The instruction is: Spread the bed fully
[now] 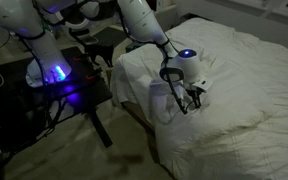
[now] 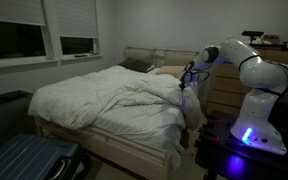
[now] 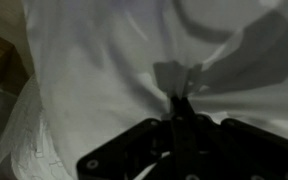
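Note:
The duvet's fold is pinched in my gripper, so my gripper will next lift it a little and pull it mostly to my left along the bed before releasing it.
The bed [image 1: 249, 80] is large with a white wrinkled duvet; it also shows in an exterior view [image 2: 94, 100]. My gripper [image 1: 189, 100] is at the duvet's near corner, by the bed's edge, also seen in an exterior view [image 2: 187, 84]. In the wrist view the fingers [image 3: 180, 100] are shut together on a pinched fold of the white duvet [image 3: 114, 70], which pulls into creases toward the fingertips. The corner of the duvet hangs folded over the bed's side [image 1: 134, 80].
A small black table with blue light [image 1: 59, 85] holds the robot's base next to the bed, also seen in an exterior view [image 2: 246, 140]. A dark ribbed case [image 2: 29, 160] lies on the floor. Windows [image 2: 44, 35] and a wooden dresser [image 2: 224, 90] stand behind.

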Controlling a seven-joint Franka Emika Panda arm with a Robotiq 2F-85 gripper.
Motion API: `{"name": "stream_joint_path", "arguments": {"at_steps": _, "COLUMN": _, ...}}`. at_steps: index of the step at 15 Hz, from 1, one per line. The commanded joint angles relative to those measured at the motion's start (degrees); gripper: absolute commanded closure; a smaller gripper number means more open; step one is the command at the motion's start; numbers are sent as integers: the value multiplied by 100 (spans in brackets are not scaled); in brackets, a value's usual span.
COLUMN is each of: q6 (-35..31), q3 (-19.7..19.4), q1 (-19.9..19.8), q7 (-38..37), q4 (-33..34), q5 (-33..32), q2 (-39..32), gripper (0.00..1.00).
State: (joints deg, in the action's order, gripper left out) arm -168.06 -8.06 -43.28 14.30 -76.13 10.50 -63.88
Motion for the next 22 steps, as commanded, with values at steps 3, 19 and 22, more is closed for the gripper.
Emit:
{"name": "stream_joint_path", "arguments": {"at_steps": 3, "q6": 833, "q3": 313, "q1": -218, "q7": 232, "q4": -700, "q5": 81, "q2": 946, "gripper": 100}}
{"name": "stream_joint_path", "arguments": {"at_steps": 19, "q6": 3900, "q3": 1504, "q1": -449, "q7": 2687, "q4": -3811, "q5": 691, "q2": 3892, "gripper": 100}}
{"name": "stream_joint_path", "arguments": {"at_steps": 22, "q6": 4002, "q3": 1471, "q1": -61, "q7": 3083, "q4": -4310, "q5": 798, "q2": 4214, "gripper": 100}}
